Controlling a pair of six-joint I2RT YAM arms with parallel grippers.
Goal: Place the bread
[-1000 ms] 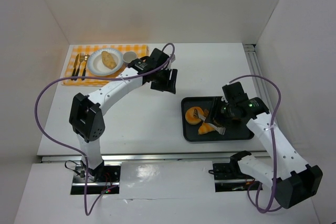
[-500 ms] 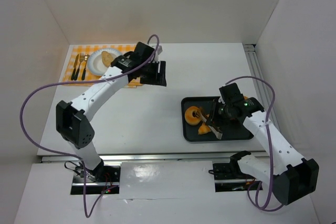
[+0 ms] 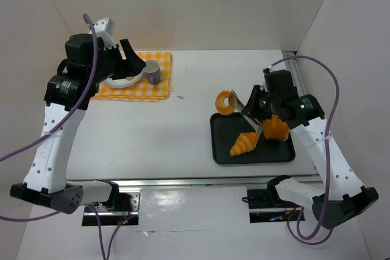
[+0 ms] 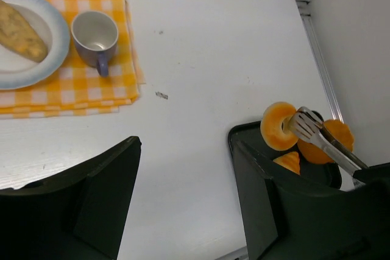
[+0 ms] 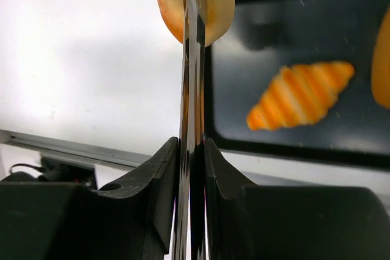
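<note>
My right gripper crosses left in the top view to the plate [image 3: 118, 82], bare beside the bread, next, then lowers and releases the doughnut.
The bread [image 4: 21, 30], a pale golden-tan roll, lies on a white plate [image 4: 42, 68] at the far left; in the top view my left arm hides it. My left gripper [image 3: 135, 60] hangs open and empty high above the cloth; its jaws [image 4: 186, 150] stand wide apart. My right gripper [image 3: 266, 103] is shut on metal tongs [image 3: 248, 112]. The tongs pinch a ring doughnut [image 3: 226, 102] and hold it above the black tray's far-left corner. In the right wrist view the gripper [image 5: 192, 144] clamps the tongs [image 5: 194, 59] with the doughnut [image 5: 216, 4] at their tip.
A purple-grey mug [image 4: 94, 35] stands beside the plate on an orange checked cloth [image 4: 73, 83]. The black tray [image 3: 222, 153] holds a striped croissant [image 3: 245, 143] and another orange pastry [image 3: 277, 127]. White walls close in the table, with a rail along the right.
My left arm has swung back and up to the far left, away from the table's middle. My right gripper has lifted the doughnut in the tongs out of the tray.
</note>
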